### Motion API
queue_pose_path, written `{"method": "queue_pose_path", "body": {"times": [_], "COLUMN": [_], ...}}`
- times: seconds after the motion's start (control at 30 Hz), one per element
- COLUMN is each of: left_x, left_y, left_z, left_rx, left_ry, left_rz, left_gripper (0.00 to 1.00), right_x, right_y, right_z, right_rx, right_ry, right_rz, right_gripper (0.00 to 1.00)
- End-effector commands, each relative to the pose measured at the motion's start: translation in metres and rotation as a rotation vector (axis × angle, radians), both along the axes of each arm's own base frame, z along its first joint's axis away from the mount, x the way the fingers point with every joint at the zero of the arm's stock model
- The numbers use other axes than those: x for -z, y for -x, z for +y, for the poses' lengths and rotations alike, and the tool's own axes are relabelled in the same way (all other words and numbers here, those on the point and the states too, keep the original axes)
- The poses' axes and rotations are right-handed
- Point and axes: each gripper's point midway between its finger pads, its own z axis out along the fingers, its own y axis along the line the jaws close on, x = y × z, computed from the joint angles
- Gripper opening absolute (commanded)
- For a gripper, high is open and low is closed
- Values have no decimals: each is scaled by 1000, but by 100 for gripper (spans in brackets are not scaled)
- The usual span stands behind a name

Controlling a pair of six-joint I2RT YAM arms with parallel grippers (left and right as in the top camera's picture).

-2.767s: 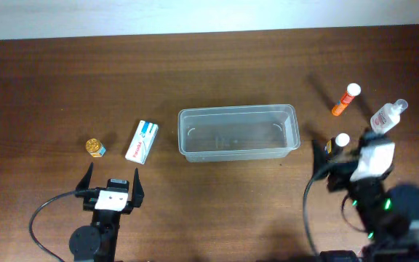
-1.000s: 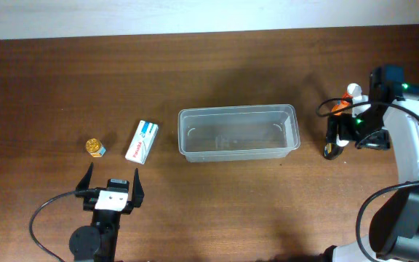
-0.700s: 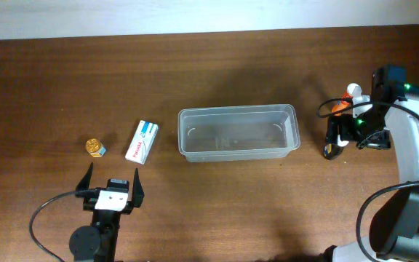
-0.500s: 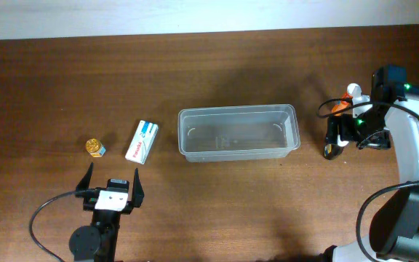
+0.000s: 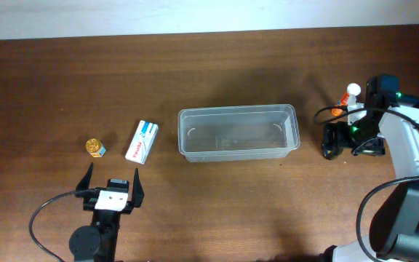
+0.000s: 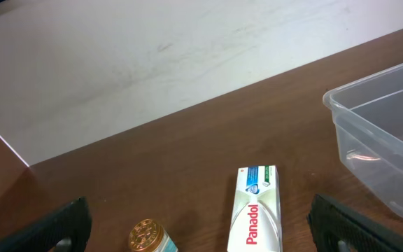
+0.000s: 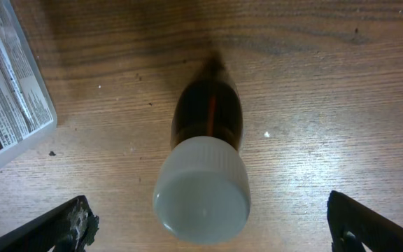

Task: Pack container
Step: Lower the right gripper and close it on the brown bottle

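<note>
My right gripper moves slightly outward next, then closes both fingers on the sides of the bottle's white cap, since the cap already stands between them.
The clear plastic container (image 5: pixel 237 110) stands empty at the table's middle; its corner shows in the left wrist view (image 6: pixel 369 105). My right gripper (image 5: pixel 346 143) is open, just right of the container. In the right wrist view its fingers (image 7: pixel 212 231) straddle a dark brown bottle with a white cap (image 7: pixel 205 175) without touching it. My left gripper (image 5: pixel 111 183) is open and empty near the front edge (image 6: pixel 201 227). A white Panadol box (image 5: pixel 142 141) (image 6: pixel 257 213) and a small gold-capped jar (image 5: pixel 95 148) (image 6: pixel 147 236) lie left of the container.
An orange tube with a white cap (image 5: pixel 346 98) lies behind my right gripper, partly hidden by the arm. A white printed label (image 7: pixel 5 91) shows at the right wrist view's left edge. A pale wall borders the table's far side (image 6: pixel 152 49).
My right arm came down over the dark bottle, then shifted slightly left and forward in the last half second. The left arm and the other items have not moved.
</note>
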Motion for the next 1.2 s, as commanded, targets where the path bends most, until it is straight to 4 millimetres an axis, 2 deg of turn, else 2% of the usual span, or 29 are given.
{"method": "queue_pose_path", "body": {"times": [0.0,0.1,0.33,0.73,0.87,1.1,1.17], "left_x": [0,0,0,0,0,0,0], "left_y": [1,1,1,1,1,1,1], "left_z": [-1,-1,-1,-1,-1,-1,-1], "left_rx": [7,7,7,7,7,7,7], "left_ry": [-10,-10,-11,-11,-11,-10,-11], "left_rz": [-3,-3,-3,-3,-3,-3,-3], "left_gripper": [100,99,99,99,99,99,99], "right_x": [3,3,9,12,13,14,15], "right_y": [0,-2,0,-8,-10,-14,-14], "right_z": [4,4,4,2,1,6,7], "right_rx": [-4,-4,-4,-5,-6,-20,-24], "right_ry": [-14,-12,-13,-2,1,-25,-32], "right_rz": [1,-4,-3,-40,-50,-69,-67], "right_gripper": [100,99,88,57,43,40,36]}}
